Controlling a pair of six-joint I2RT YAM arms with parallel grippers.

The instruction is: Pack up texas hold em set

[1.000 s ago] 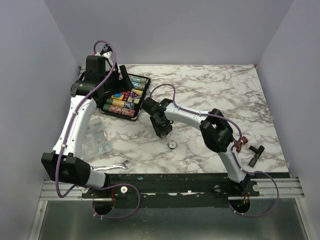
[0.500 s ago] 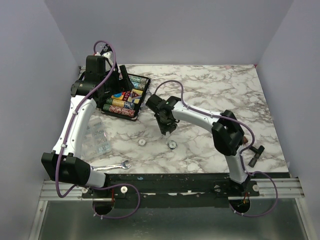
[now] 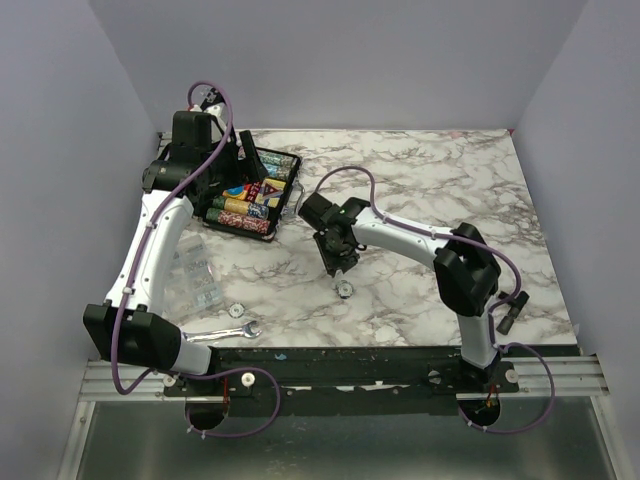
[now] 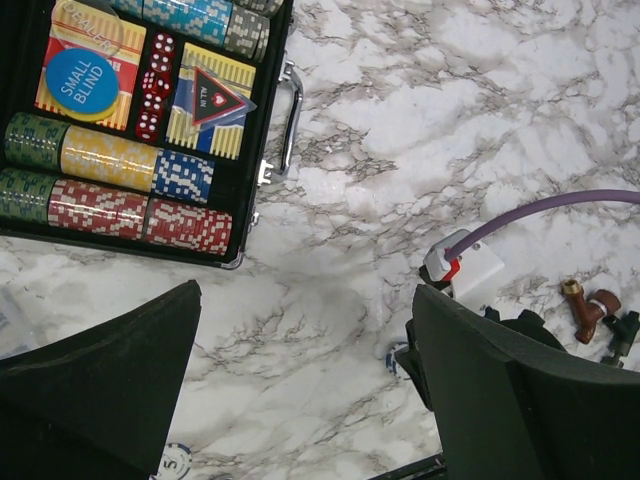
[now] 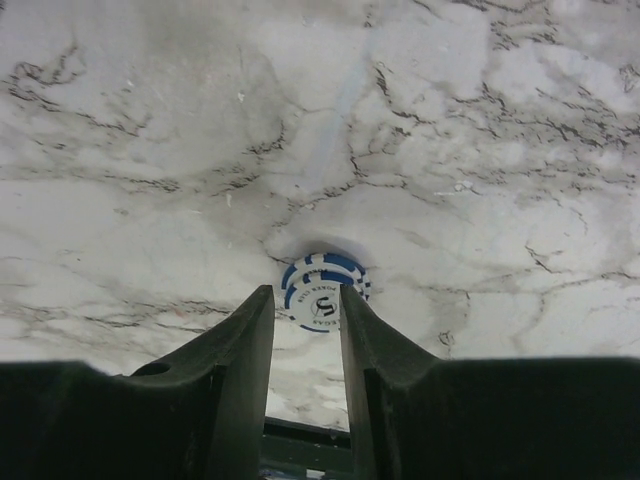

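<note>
The loose chip beside the silver wrench [image 3: 236, 310] is still outside the case, so my left gripper should next move back from above the case [image 3: 288, 193] and down onto that chip.
The black hinged case [image 3: 288, 193] lies open at the back left, holding rows of multicoloured chips [image 4: 120, 185], the yellow-blue card box [image 4: 85, 70] and the dark red triangle [image 4: 215, 98]. My left gripper [image 3: 222, 165] hangs above the case, wide open and empty [image 4: 300, 400]. My right gripper [image 3: 339, 264] points down at the table's middle, its jaws a narrow gap apart [image 5: 305, 325]. A small stack of blue-white chips [image 5: 322, 290] lies flat on the marble just past its tips [image 3: 344, 288]. Another loose chip [image 3: 237, 310] lies near the front left [image 4: 175, 462].
A silver wrench [image 3: 225, 333] lies at the front left edge. A clear plastic piece [image 3: 193, 277] lies by the left arm. A brown tap-shaped piece [image 4: 590, 308] and a black part [image 3: 510, 312] sit at the front right. Grey walls stand around the marble table [image 3: 440, 180].
A loose chip has appeared beside the right gripper and travelled left and toward the front edge. The right gripper has shifted slightly right and closer over the chip stack. The left arm is still.
</note>
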